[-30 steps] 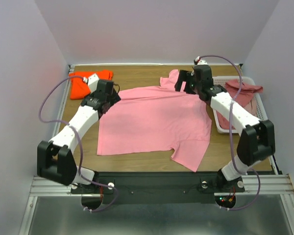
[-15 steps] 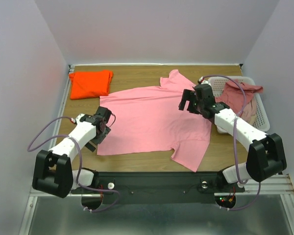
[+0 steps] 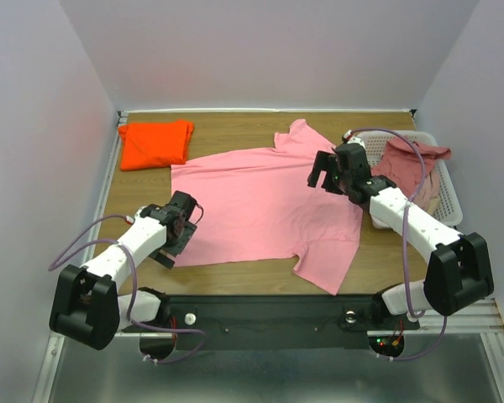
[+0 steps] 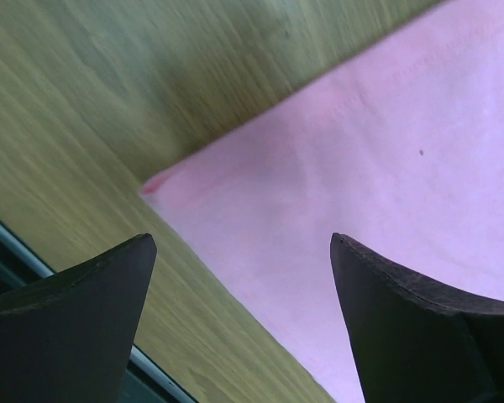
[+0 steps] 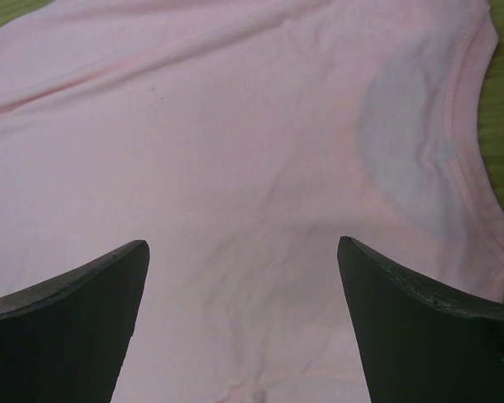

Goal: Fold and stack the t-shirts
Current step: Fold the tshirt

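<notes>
My left gripper is open with the shirt's edge running between its fingers. It will move down onto the pink shirt's near corner (image 3: 178, 261) (image 4: 214, 235) by the metal bar and close.
A bubblegum pink t-shirt (image 3: 260, 210) lies spread flat across the middle of the table. A folded bright orange t-shirt (image 3: 155, 143) lies at the back left. Dusty rose t-shirts (image 3: 416, 159) sit in the white basket (image 3: 449, 206) at the right. My left gripper (image 3: 175, 243) is open and empty over the pink shirt's near left corner (image 4: 164, 185). My right gripper (image 3: 323, 172) is open and empty over the pink shirt's neck area (image 5: 403, 151) at its right side.
The wooden table (image 3: 235, 134) has a metal rail (image 3: 109, 180) along its left edge and a black bar (image 3: 260, 311) along the front. White walls close in on three sides.
My left arm has swung from the back near the orange shirt toward the front, down to the pink shirt's near left corner. My right gripper has moved from the back a little forward and lower.
</notes>
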